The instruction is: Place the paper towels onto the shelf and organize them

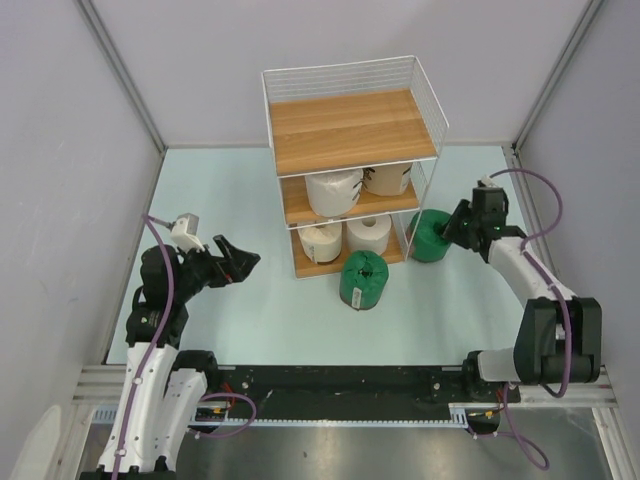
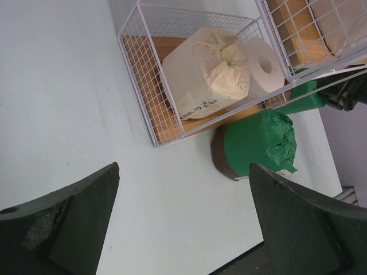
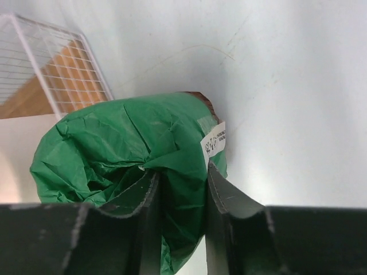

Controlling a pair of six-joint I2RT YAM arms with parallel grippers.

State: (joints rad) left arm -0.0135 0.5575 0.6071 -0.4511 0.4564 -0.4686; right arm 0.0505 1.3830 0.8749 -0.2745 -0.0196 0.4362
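The top board's nearer end is above my right gripper, to its left in the top view, so it needs to rise over there and release the roll.
The shelf stands at the back middle with its top board bare. A cream roll and a tan roll sit on its middle board, and two cream rolls on its bottom board. One green roll lies on the table in front of the shelf. A second green roll rests against the shelf's right side. My right gripper is shut on its wrapped end, one finger in the hollow and one outside. My left gripper hangs open and holds nothing, left of the front green roll.
The shelf's white wire side faces my left gripper, with a cream roll and a white roll behind it. Grey walls close in the pale table on three sides. A black rail runs along the near edge.
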